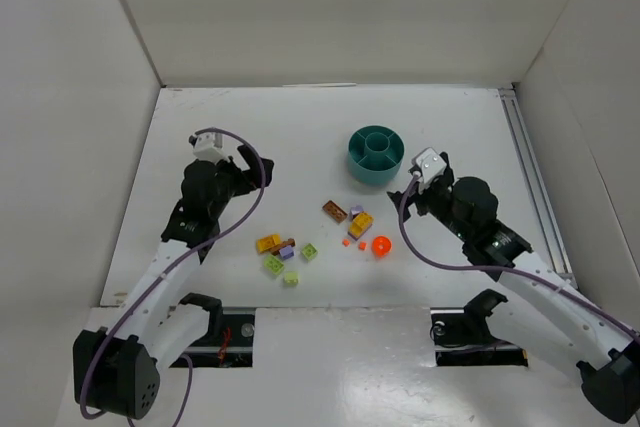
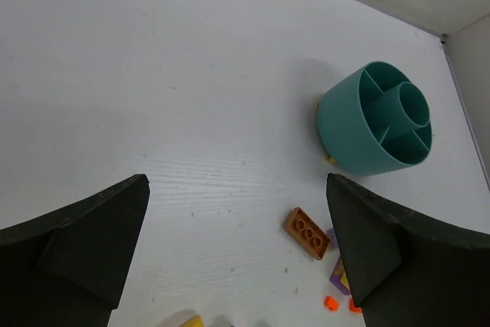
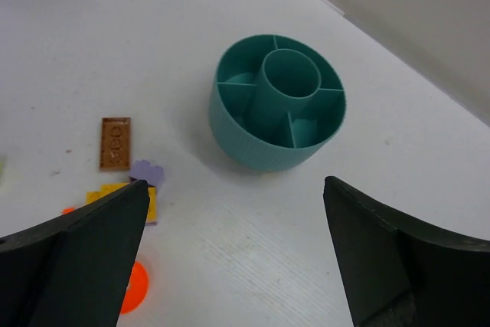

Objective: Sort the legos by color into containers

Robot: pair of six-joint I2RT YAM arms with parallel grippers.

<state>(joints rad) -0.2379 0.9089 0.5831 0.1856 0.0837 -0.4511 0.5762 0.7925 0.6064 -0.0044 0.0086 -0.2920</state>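
My open right gripper moves back and down onto the round orange-red piece (image 1: 380, 245) (image 3: 135, 287) next, because it lies below the raised fingers, clear of the stacked bricks.
The teal dish (image 1: 377, 155) stands at the table's middle right, and its visible compartments look bare. It also shows in the left wrist view (image 2: 360, 139) and the right wrist view (image 3: 260, 139). Loose legos lie in front of it. They include a brown brick (image 1: 334, 211) (image 2: 308, 233) (image 3: 115, 143), a lilac piece (image 3: 147, 171), an orange-yellow brick (image 1: 360, 224) and a round orange-red piece (image 1: 380, 245) (image 3: 135, 287). A second cluster with a yellow brick (image 1: 268, 243) and lime green bricks (image 1: 273, 265) lies further left. My left gripper (image 1: 255, 167) (image 2: 236, 181) is open and empty, left of the dish. My right gripper (image 1: 405, 190) (image 3: 235, 183) is open and empty, just right of the dish.
White walls close in the table at the back and on both sides. A metal rail (image 1: 530, 177) runs along the right edge. Two tiny orange-red bits (image 1: 354, 243) lie between the bricks.
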